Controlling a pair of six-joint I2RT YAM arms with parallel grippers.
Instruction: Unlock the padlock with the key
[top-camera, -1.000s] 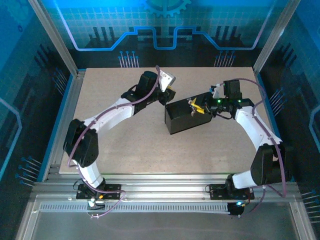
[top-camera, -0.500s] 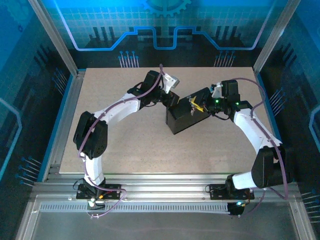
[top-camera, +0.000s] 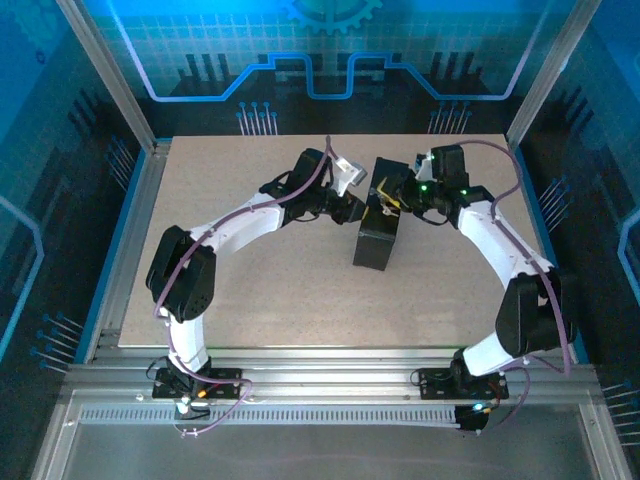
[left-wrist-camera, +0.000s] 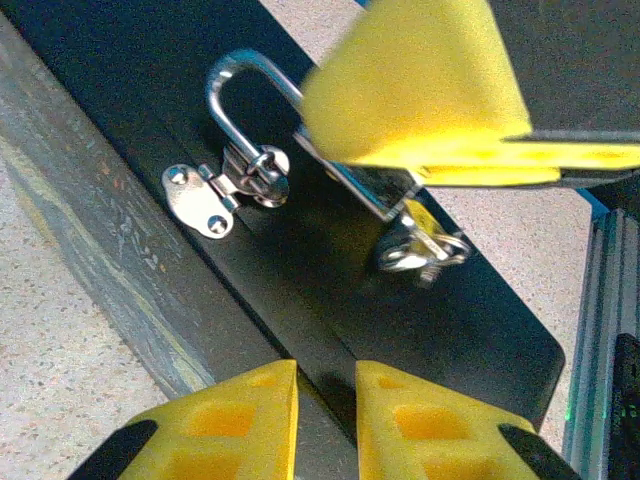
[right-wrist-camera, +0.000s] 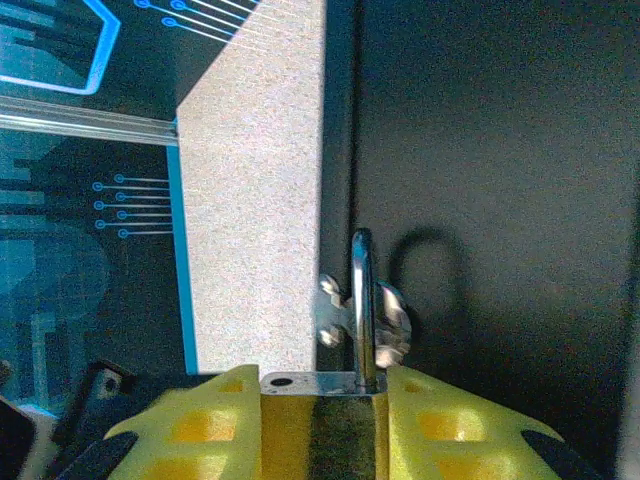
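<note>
The right gripper draws off the box next, back and down to the bare tabletop below it, and releases the padlock, since the shackle (right-wrist-camera: 362, 290) stands open.
The small brass padlock (right-wrist-camera: 320, 430) sits between the fingers of my right gripper (right-wrist-camera: 320, 400), which is shut on its body. Its steel shackle (right-wrist-camera: 362, 290) runs through the hasp (right-wrist-camera: 345, 320) on the black box (right-wrist-camera: 500, 150). In the left wrist view the shackle (left-wrist-camera: 228, 85) hooks the hasp (left-wrist-camera: 215, 195), and a right finger (left-wrist-camera: 420, 90) covers the padlock (left-wrist-camera: 370, 188). The silvery key (left-wrist-camera: 422, 250) sticks out of the padlock's lower end. My left gripper (left-wrist-camera: 327, 400) hovers just before the box side, narrowly open, with nothing between its fingers. In the top view the left gripper (top-camera: 357, 208) and right gripper (top-camera: 392, 198) meet at the box (top-camera: 377, 238).
The box's lid edge with a streaky painted surface (left-wrist-camera: 90, 250) runs along the left of the left wrist view. The speckled table (top-camera: 260, 290) spreads around the box. A metal frame rail (left-wrist-camera: 600, 330) stands at the right. Enclosure walls surround the table.
The box has swung from lying crosswise to pointing nearly front to back. The right gripper has moved left with the padlock. The left gripper has reached right, up to the box.
</note>
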